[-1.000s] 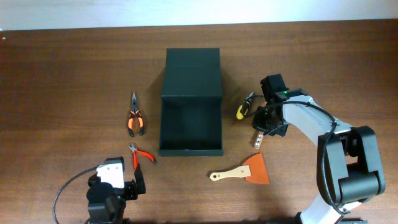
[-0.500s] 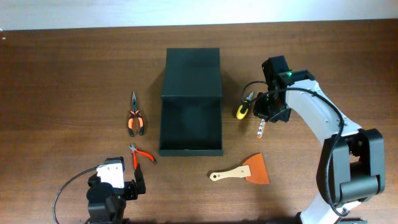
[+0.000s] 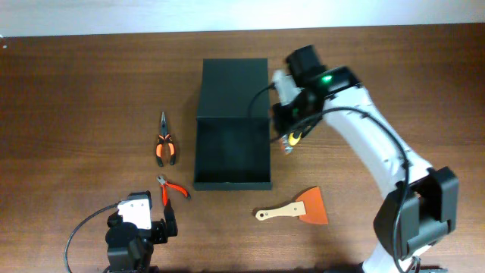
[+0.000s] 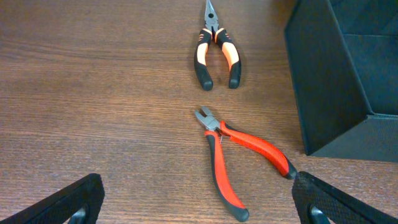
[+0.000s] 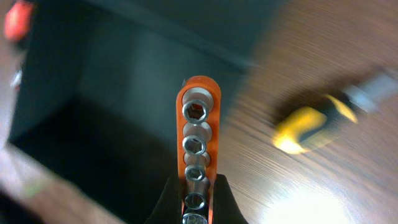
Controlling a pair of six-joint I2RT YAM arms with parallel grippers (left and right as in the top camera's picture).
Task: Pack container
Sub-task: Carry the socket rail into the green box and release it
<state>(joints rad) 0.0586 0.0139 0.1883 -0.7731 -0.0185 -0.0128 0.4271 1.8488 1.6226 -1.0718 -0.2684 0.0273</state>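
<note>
The right gripper crosses the container's side by the screwdriver next and goes down toward the container's bottom. The container stands open beside the orange bar I hold.
The container is a dark green box standing open mid-table, its flap lid folded back. My right gripper is shut on an orange rail of silver sockets and holds it above the table just right of the container's right wall. A yellow-and-black screwdriver lies under that arm, blurred. My left gripper is open and empty near the front left. Red cutters lie between its fingers, with nothing touching them.
Orange-and-black long-nose pliers lie left of the container and also show in the left wrist view. Red cutters lie by the container's front left corner. An orange scraper with a wooden handle lies front right.
My right arm has swung left and back with the socket rail, from the table right of the screwdriver to the container's right wall. The left arm has not moved.
</note>
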